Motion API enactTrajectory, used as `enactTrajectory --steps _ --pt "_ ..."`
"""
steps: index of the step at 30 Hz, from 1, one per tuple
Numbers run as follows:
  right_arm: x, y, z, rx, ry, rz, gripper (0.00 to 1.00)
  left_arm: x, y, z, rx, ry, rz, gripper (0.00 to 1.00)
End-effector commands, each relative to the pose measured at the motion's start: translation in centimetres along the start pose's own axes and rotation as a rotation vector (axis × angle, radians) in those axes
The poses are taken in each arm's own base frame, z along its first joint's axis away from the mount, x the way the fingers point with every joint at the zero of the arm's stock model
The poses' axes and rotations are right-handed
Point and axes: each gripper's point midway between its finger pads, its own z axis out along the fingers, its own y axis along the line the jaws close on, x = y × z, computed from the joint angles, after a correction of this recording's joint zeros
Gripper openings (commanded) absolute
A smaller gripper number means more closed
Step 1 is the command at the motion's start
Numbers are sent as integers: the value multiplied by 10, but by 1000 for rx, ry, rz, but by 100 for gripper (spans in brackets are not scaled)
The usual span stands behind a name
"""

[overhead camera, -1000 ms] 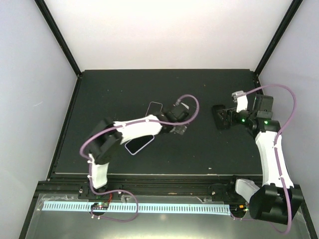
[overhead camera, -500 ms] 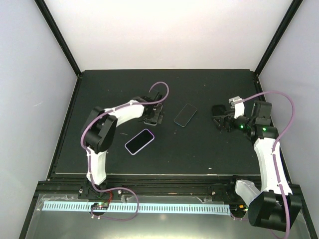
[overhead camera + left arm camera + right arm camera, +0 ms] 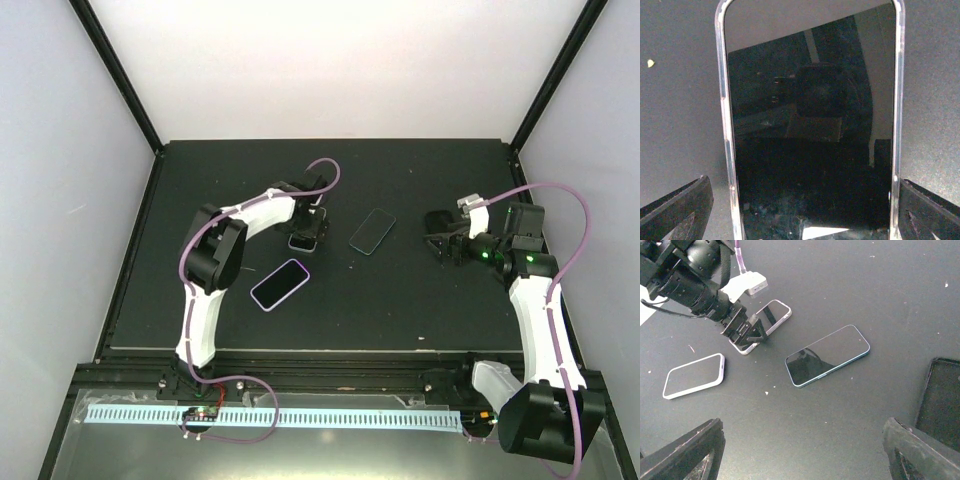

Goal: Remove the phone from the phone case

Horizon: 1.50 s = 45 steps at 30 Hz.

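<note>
Next I will move my right gripper to the left in the top view onto the clear-rimmed phone case's near end, as my left gripper leaves that end uncovered.
A bare phone with a teal edge lies flat, screen up, mid-mat, and nothing touches it. To its left lies a clear-rimmed phone case. Glossy dark fills its rim, and I cannot tell if a phone sits in it. My left gripper hovers right over it, open, one finger outside each long edge. My right gripper is open over bare mat, to the right of the bare phone.
A phone in a white case lies nearer the front, left of centre. A black case lies beside my right gripper's far finger. The black mat ends in raised frame edges, with white walls beyond.
The left gripper has left the bare phone on the mat and moved left, over the clear-rimmed case. The right gripper has opened wider and shifted slightly.
</note>
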Motion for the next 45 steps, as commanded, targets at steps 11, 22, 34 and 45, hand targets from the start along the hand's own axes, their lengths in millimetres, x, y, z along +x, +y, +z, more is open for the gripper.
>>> enactTrajectory --steps 11,22,34,45 --pt "-7 5 0 -50 -10 4 87 -2 -8 31 99 160 10 92" --pt "-6 3 -1 -32 -8 -12 87 27 -7 12 95 219 -21 71" --pt "-5 3 1 -40 -3 3 87 29 1 19 48 252 6 98" --pt "-5 -2 2 -19 -6 -8 86 22 -2 1 86 228 16 62"
